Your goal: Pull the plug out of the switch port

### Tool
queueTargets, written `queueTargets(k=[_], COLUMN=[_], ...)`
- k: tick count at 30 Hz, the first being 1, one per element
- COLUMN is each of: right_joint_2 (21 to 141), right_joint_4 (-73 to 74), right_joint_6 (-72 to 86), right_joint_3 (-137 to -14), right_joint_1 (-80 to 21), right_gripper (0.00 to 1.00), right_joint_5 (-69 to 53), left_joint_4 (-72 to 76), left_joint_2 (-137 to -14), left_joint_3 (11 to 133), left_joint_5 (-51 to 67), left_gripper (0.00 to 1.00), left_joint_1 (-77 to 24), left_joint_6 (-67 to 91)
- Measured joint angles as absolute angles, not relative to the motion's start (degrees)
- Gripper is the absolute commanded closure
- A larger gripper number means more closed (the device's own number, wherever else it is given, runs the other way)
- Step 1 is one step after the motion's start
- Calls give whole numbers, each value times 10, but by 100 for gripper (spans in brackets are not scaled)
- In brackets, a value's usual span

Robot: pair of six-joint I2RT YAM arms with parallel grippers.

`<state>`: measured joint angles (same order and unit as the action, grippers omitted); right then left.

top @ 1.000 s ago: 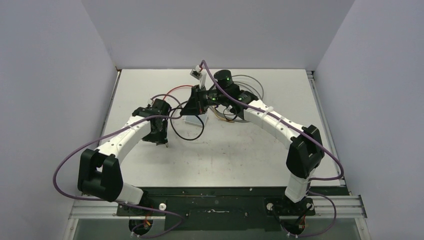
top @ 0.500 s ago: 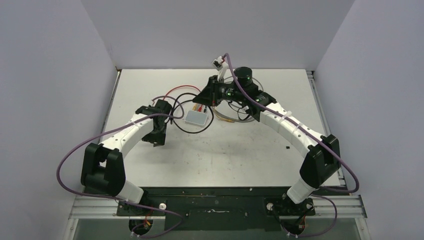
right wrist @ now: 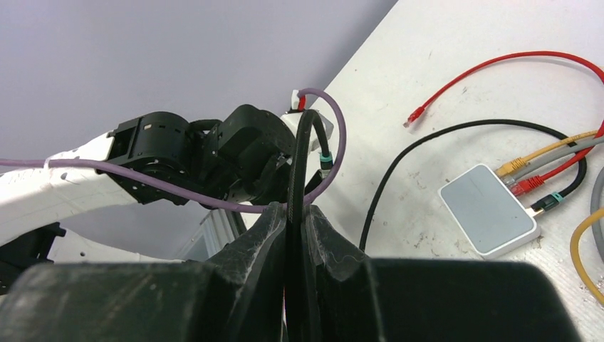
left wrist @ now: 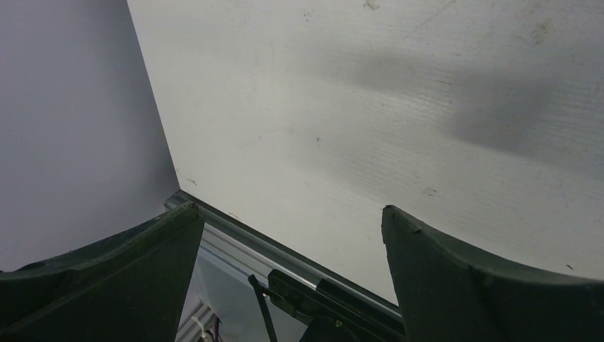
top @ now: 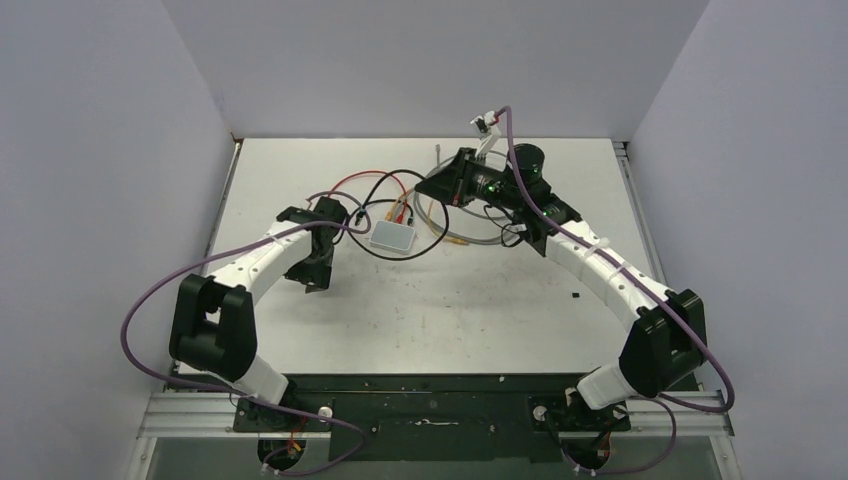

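Note:
Next, my right gripper shifts to the right in the top view, away from my left gripper, and opens, since the black cable's teal-ringed plug hangs free.
The switch point(top: 393, 236) point(right wrist: 488, 214) is a flat pale grey-blue box lying on the table. Yellow, grey, red point(right wrist: 527, 187) and teal-ringed black point(right wrist: 547, 203) plugs sit along its back edge. My right gripper point(top: 432, 188) point(right wrist: 295, 210) is shut on a black cable point(right wrist: 299, 164), held above the table behind and to the right of the switch. A teal-ringed plug end point(right wrist: 325, 159) of this cable hangs free just beyond the fingertips. My left gripper point(top: 316, 284) point(left wrist: 292, 214) is open and empty, left of the switch and pointing down.
Loose red point(top: 350, 181), grey and yellow cables point(top: 462, 238) curl on the table round the switch. A red cable's free plug point(right wrist: 413, 118) lies on the table. Grey walls enclose three sides. The metal front rail point(left wrist: 285, 251) shows below the left fingers.
My right gripper has moved right and back, away from over the switch, drawing the black cable with it. The switch is now uncovered. The left arm has barely moved.

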<state>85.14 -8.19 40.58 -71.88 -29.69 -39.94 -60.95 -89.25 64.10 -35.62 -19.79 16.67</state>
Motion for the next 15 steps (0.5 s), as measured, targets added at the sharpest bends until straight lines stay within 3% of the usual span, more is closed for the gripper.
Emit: queueTargets(k=[15], right_joint_2=[802], right_joint_4=[-105], right_joint_6=[429], right_joint_3=[-694], right_joint_1=[-289], right_gripper=[94], right_joint_5=[-350], left_joint_4=[-642], left_joint_2=[-977], left_joint_3=[666], left_joint_5=[-385], left_gripper=[4], left_joint_1=[-181], left_joint_6=[182])
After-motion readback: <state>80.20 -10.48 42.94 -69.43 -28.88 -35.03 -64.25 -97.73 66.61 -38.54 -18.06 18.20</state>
